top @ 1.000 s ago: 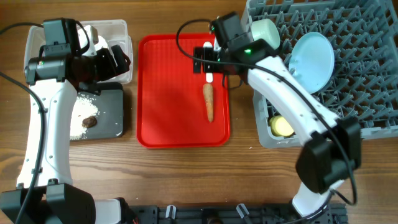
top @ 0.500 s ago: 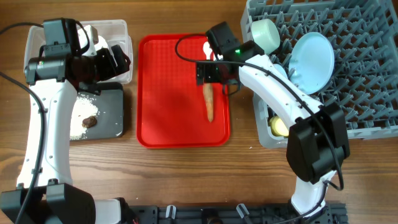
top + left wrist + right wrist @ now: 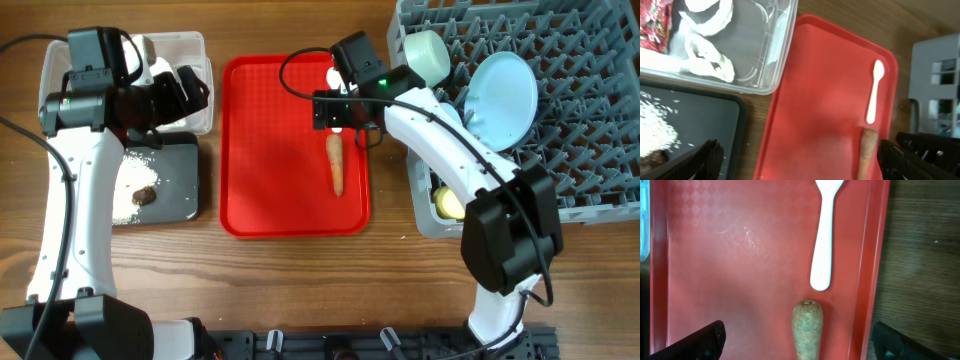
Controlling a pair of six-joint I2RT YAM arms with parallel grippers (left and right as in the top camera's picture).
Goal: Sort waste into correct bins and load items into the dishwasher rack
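Observation:
I will move my left gripper across the red tray point(image 3: 260, 150) and down onto the carrot's middle point(image 3: 336, 165), because the carrot's middle is below my left gripper and to its right in the overhead view.
The slim carrot point(image 3: 336, 165) lies on the red tray point(image 3: 260, 150), with the white spoon point(image 3: 824, 240) just beyond its thick end. My right gripper point(image 3: 340, 110) hovers open over that spot; in the right wrist view the carrot's top point(image 3: 807, 330) sits between the wide-spread fingers point(image 3: 705, 340). My left gripper point(image 3: 185, 95) hangs open and holding nothing over the edge between the clear bin point(image 3: 180, 50) and the black bin point(image 3: 170, 185). White paper point(image 3: 705, 55) and a red wrapper point(image 3: 652, 22) lie in the clear bin. Rice crumbs point(image 3: 130, 190) and a brown lump point(image 3: 144, 196) lie in the black bin.
The grey dishwasher rack point(image 3: 580, 150) fills the right side, holding the light-blue plate point(image 3: 500, 95), a pale bowl point(image 3: 425, 55) and the yellow cup point(image 3: 452, 203). The tray's raised right rim point(image 3: 867, 280) runs close to the carrot and spoon.
My right gripper has come down lower over the spoon and the carrot's thick end, and its arm has swung nearer. The left arm has not moved.

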